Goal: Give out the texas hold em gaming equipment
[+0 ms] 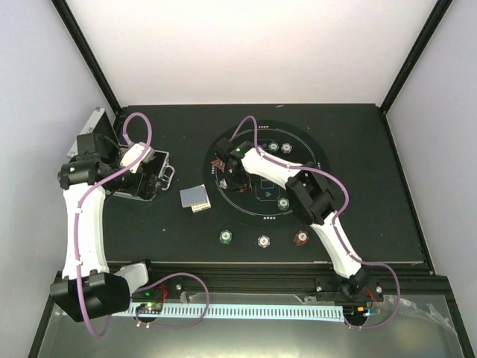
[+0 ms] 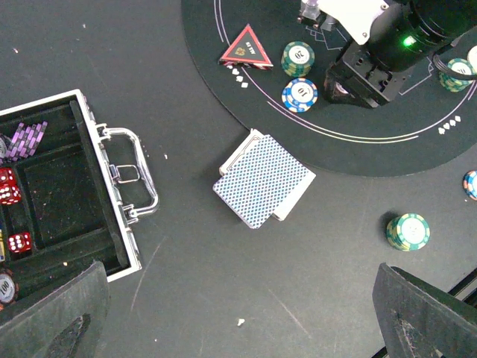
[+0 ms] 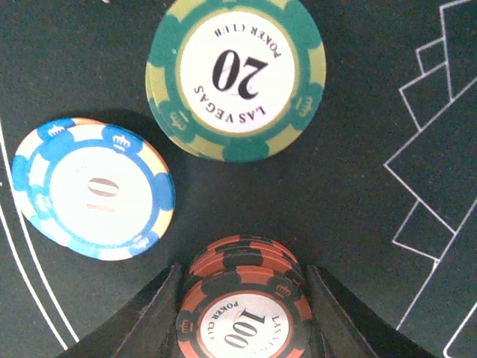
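Note:
Next I will move my right gripper toward the green stack and blue-and-white chip and open close beside them, since a gap separates the held chips from both.
My right gripper (image 3: 242,298) is shut on a short stack of red-and-black "100" poker chips (image 3: 242,317), low over the round black mat (image 3: 358,89). Just ahead of it on the mat lie a green "20" chip stack (image 3: 237,74) and a blue-and-white chip (image 3: 93,190). From above, the right gripper (image 1: 227,168) sits at the mat's left side. A red triangle marker (image 2: 246,48) lies nearby. The grey-blue-backed playing cards (image 2: 262,181) rest left of the mat. My left gripper (image 2: 238,321) hangs open and holds nothing, between the cards and the case.
The open silver case (image 2: 74,194) at the left holds purple chips and red dice. Three loose chips lie along the near table edge: green (image 1: 226,237), white (image 1: 264,242), red-brown (image 1: 301,238). More chips (image 1: 283,202) sit on the mat (image 1: 313,160).

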